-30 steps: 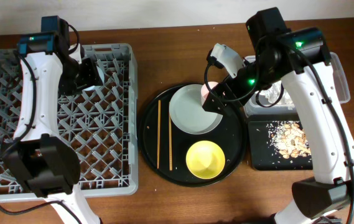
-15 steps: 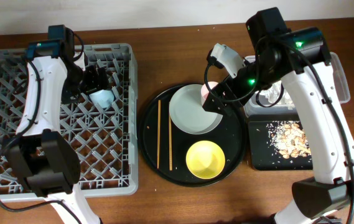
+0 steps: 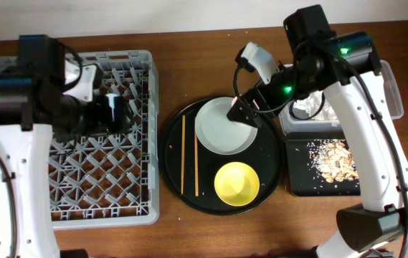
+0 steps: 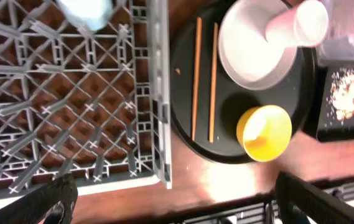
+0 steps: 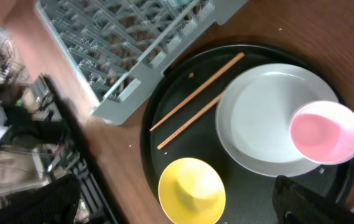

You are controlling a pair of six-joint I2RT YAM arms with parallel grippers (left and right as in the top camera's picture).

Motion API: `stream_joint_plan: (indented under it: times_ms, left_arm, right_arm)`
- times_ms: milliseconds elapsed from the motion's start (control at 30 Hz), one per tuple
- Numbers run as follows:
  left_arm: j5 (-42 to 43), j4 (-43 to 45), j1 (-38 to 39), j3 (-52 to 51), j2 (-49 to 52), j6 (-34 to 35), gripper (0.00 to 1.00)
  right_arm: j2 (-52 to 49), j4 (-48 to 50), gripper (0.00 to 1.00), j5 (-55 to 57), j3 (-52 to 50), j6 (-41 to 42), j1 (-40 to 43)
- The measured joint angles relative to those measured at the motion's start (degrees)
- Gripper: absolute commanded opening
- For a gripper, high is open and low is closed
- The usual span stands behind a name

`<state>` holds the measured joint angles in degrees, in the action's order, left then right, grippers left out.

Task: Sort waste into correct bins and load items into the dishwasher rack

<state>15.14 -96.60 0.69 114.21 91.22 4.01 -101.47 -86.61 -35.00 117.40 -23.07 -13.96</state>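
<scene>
The pink cup (image 5: 326,132) lies below and its top opens toward my right gripper's open fingers, so they come down onto the pink cup's rim next.
The light-blue cup (image 4: 86,9) stands in the grey dishwasher rack (image 3: 150,143); my left gripper (image 3: 114,111) hangs open and empty high above it and hides it from overhead. On the round black tray lie two chopsticks (image 3: 183,154), the pale plate (image 3: 221,132) and the yellow bowl (image 3: 236,183). The pink cup (image 5: 326,132) rests on the plate's edge. My right gripper (image 3: 243,115) is open and empty above it. Tissue (image 3: 311,107) lies in the clear tub (image 3: 394,93). Food scraps (image 3: 333,158) lie in the black rectangular tray (image 3: 300,183).
The large round black tray (image 3: 175,179) sits between the rack and the two bins. The rack fills the table's left side. The bins stand one behind the other at the right edge, under my right arm.
My left gripper let go of the light-blue cup in the rack and rose well above it. My right gripper shifted slightly and now covers the pink cup from overhead.
</scene>
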Motion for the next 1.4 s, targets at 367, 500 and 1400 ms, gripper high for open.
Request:
stream_joint_plan:
  times_ms: [367,500,1400]
  left_arm:
    - [-0.85,-0.04,5.95,-0.02,0.17,0.00,0.99]
    - [-1.01,-0.07,5.95,0.00,0.17,0.00,0.99]
    - [53.96,8.31,6.05,-0.02,0.17,-43.93,0.99]
  right_arm:
    - [-3.50,18.45,0.44,24.50,-10.60,21.00,-7.63]
    - [-5.79,38.38,0.44,33.73,-28.35,21.84,-11.39]
    - [15.65,15.93,0.04,-32.63,-4.74,12.17,-1.86]
